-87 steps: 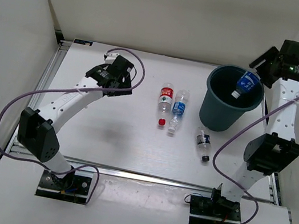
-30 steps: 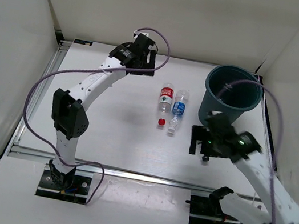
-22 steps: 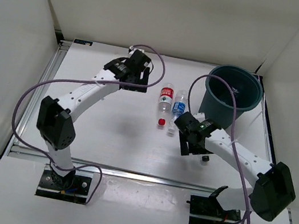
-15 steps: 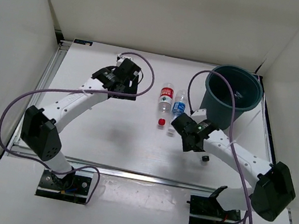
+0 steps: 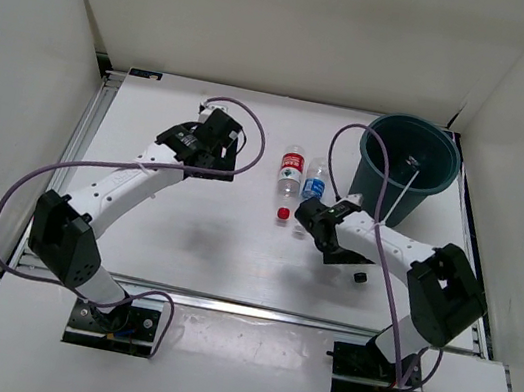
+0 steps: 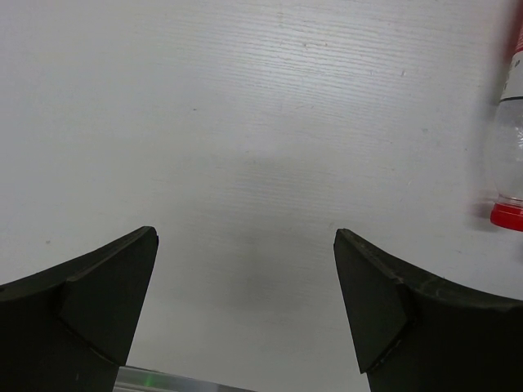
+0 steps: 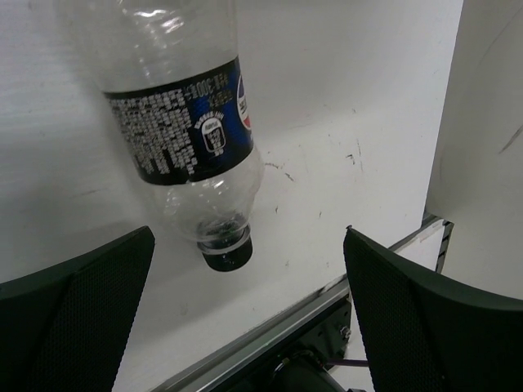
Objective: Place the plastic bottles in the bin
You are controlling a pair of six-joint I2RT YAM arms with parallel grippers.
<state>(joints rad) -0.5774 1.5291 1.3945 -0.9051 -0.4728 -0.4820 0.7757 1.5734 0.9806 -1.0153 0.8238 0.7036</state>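
Note:
My right gripper goes outward, left in the wrist view and down next, fingers straddling the bottle's dark label (image 7: 183, 124), which lies that way below it.
The teal-grey bin (image 5: 384, 192) stands at the back right. A red-label bottle (image 5: 290, 174) and a blue-label bottle (image 5: 315, 183) lie side by side left of it. The other blue-label bottle is out of sight. The dark-label bottle (image 7: 184, 122) lies in front of the bin, mostly under my right arm in the top view, where only its black cap (image 5: 361, 275) shows. My right gripper (image 5: 341, 253) is open just over it, the cap near the gap between the jaws (image 7: 249, 233). My left gripper (image 5: 214, 150) is open and empty (image 6: 245, 235) over bare table, the red-label bottle (image 6: 511, 155) to its right.
White walls enclose the table on the left, back and right. A metal rail (image 5: 223, 301) runs along the near edge. The right arm's elbow (image 5: 443, 294) hangs over the front right, and its cable (image 5: 400, 190) loops past the bin.
The blue-label bottle held over the bin is gone from my right gripper, which came down open over the dark-label bottle. My left gripper swung back left, away from the red-label bottle.

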